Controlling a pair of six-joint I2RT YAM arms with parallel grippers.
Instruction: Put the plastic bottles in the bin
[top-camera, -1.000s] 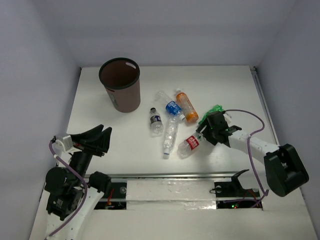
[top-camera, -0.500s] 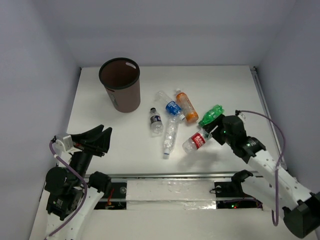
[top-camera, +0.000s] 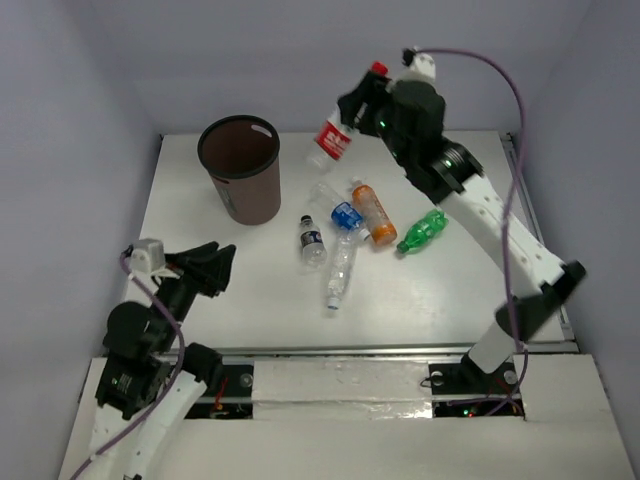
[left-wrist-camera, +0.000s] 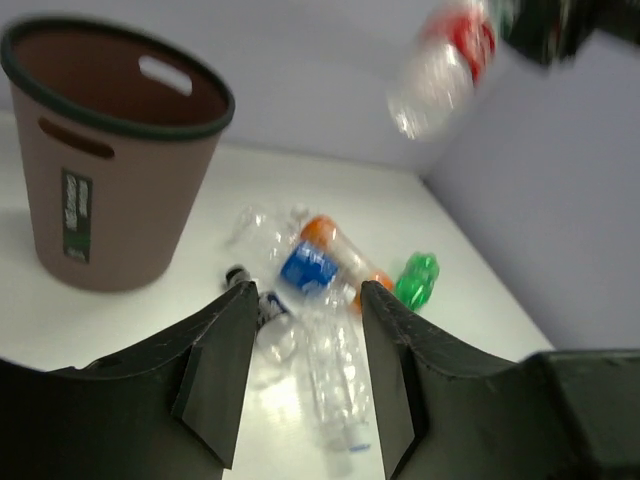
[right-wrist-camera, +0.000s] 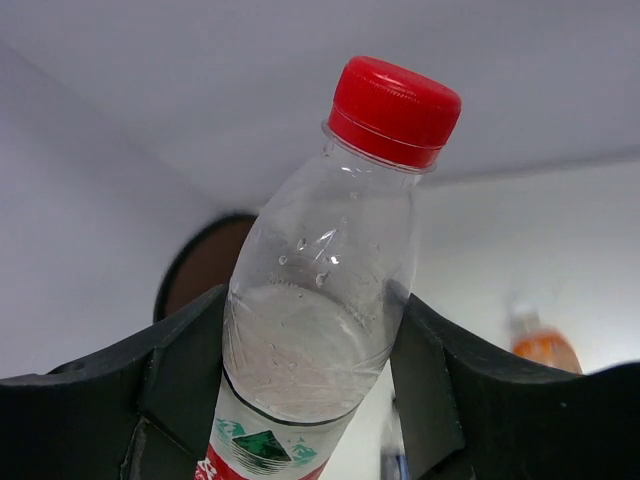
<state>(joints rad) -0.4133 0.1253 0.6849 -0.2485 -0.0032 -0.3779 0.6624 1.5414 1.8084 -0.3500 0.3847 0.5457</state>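
Note:
I will next move the bottle in my right gripper to the left in the top view, past the bin's rim, and let it go, because the bin's opening (top-camera: 238, 146) (right-wrist-camera: 206, 264) is that way.
My right gripper (top-camera: 352, 110) is shut on the clear red-labelled bottle with the red cap (top-camera: 334, 138) and holds it high in the air, right of the brown bin (top-camera: 240, 170). The bottle fills the right wrist view (right-wrist-camera: 325, 310), with the bin's mouth (right-wrist-camera: 205, 265) behind it. On the table lie the blue-labelled bottle (top-camera: 342, 212), the orange bottle (top-camera: 374, 213), the green bottle (top-camera: 421, 231), the dark-labelled bottle (top-camera: 313, 243) and the plain clear bottle (top-camera: 341, 272). My left gripper (top-camera: 210, 268) is open and empty at the near left; its view shows the bin (left-wrist-camera: 110, 160) and the held bottle (left-wrist-camera: 445, 65).
Pale walls close the table at the back and both sides. The metal rail (top-camera: 340, 352) runs along the near edge. The right arm (top-camera: 490, 215) stretches over the table's right side.
My right gripper has lifted the red-labelled bottle from the table and swung it up and back toward the bin. The green bottle stays on the table. My left arm has shifted slightly.

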